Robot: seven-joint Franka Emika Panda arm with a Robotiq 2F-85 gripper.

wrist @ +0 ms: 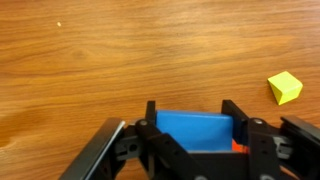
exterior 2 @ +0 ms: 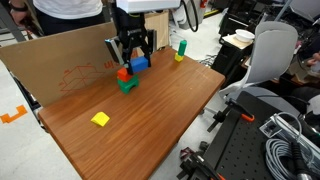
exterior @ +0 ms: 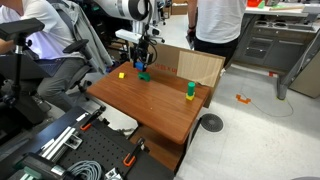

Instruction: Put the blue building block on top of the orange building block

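Observation:
The blue block still hangs off to one side, so my gripper will next move gently toward the cardboard side and over the orange block's top [exterior 2: 124, 71] [wrist: 239, 147] to let go.
The gripper [exterior 2: 133, 52] is shut on the blue building block [exterior 2: 141, 64] and holds it well above the table near the cardboard wall. The orange building block [exterior 2: 124, 73] sits on a green block [exterior 2: 127, 86], right beside the blue one and a little lower. In the wrist view the blue block [wrist: 195, 128] fills the space between the jaws of the gripper [wrist: 192, 112], and only a sliver of the orange block [wrist: 238, 146] shows beside the right jaw. In an exterior view the gripper [exterior: 141, 55] hangs over the green block [exterior: 143, 75].
A small yellow block [exterior 2: 100, 119] lies loose on the wooden table [exterior 2: 160, 120]; it also shows in the wrist view [wrist: 284, 87]. A yellow-and-green stack [exterior 2: 181, 50] stands near the table's far corner. A cardboard wall [exterior 2: 60, 65] runs along one table edge. People and chairs stand around.

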